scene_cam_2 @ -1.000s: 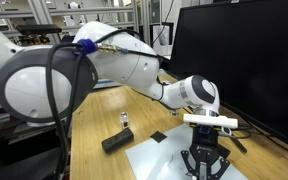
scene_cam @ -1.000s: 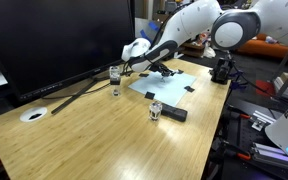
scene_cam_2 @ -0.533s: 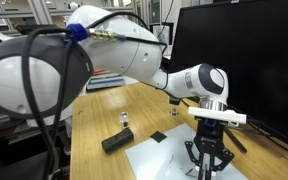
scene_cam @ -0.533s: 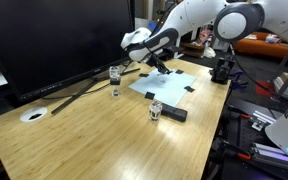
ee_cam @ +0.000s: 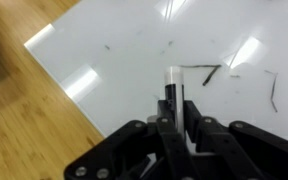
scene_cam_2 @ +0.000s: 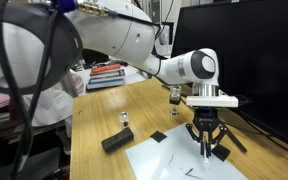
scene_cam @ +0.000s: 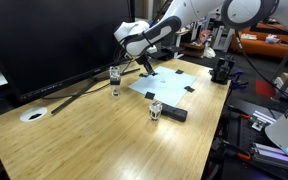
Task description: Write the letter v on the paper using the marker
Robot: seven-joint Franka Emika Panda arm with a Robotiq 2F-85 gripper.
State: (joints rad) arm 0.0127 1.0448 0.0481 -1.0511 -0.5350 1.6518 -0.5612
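My gripper holds the marker, and the marker point(ee_cam: 172, 88) tip hangs clear of the paper, so next my gripper should move down slightly toward the paper point(scene_cam: 171, 80), shift toward the small glass and let go of the marker.
The white paper point(scene_cam: 171, 80) lies taped on the wooden table; it also shows in an exterior view point(scene_cam_2: 174, 163) and fills most of the wrist view point(ee_cam: 134, 50). Short dark strokes point(ee_cam: 212, 71) are on the sheet. My gripper point(scene_cam: 146, 66) is shut on the marker point(ee_cam: 172, 88), a thin white stick pointing down between the fingers point(ee_cam: 174, 122). In an exterior view the gripper point(scene_cam_2: 206, 138) hangs above the sheet, and the marker tip point(scene_cam_2: 206, 153) looks lifted clear of it.
A black oblong block point(scene_cam: 174, 114) and a small clear object point(scene_cam: 156, 109) lie near the paper's front edge. A small glass point(scene_cam: 115, 76) stands by the large black monitor point(scene_cam: 54, 40). A white disc point(scene_cam: 33, 114) lies far off. Black tape strips point(scene_cam_2: 159, 136) mark the corners.
The gripper has risen from the paper with the marker in it and swung toward the sheet's far edge. The paper and the other objects have not moved.
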